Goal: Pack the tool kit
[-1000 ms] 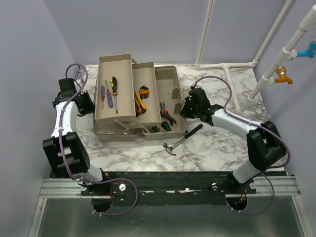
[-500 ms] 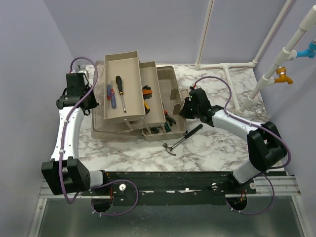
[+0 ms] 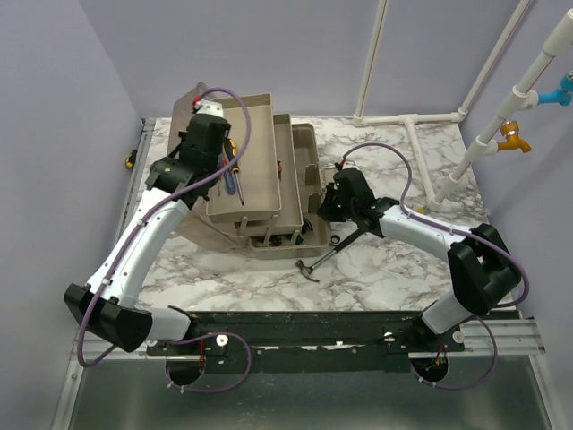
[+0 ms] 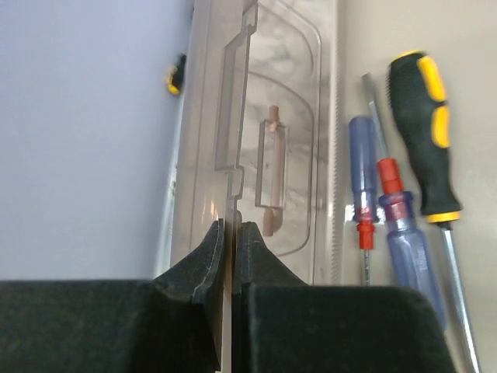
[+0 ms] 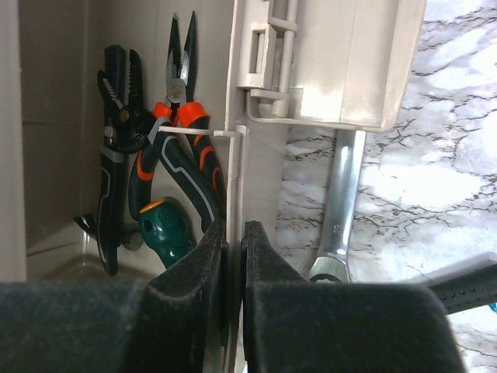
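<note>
The partly drawn-in top tray (image 3: pixel 254 163) lies right of my left gripper in the top view, so next my left gripper should swing the lid that way over it and release.
The beige toolbox (image 3: pixel 304 175) stands at the middle of the table with its fold-out trays (image 3: pixel 260 152) partly drawn in over it. My left gripper (image 3: pixel 208 134) is shut on the edge of the smoky translucent lid (image 4: pixel 287 101), held up on edge beside the top tray (image 4: pixel 466 47); that tray holds three screwdrivers, one black and yellow (image 4: pixel 423 132). My right gripper (image 3: pixel 327 204) is shut on the toolbox's right wall (image 5: pixel 260 93). Pliers (image 5: pixel 182 155) and a green-handled screwdriver (image 5: pixel 163 225) lie inside. A wrench (image 5: pixel 339 202) and a hammer (image 3: pixel 331 251) lie on the table beside the box.
White pipes (image 3: pixel 412 118) lie along the back right of the marble table (image 3: pixel 403 269), and one slants up at the far right. A small yellow and black object (image 3: pixel 130 161) sits at the table's left edge. Purple walls close in the left and back.
My left arm has swung the lid up and rightward over the toolbox, and the trays have folded in towards the box. My right gripper has kept its hold on the right wall.
</note>
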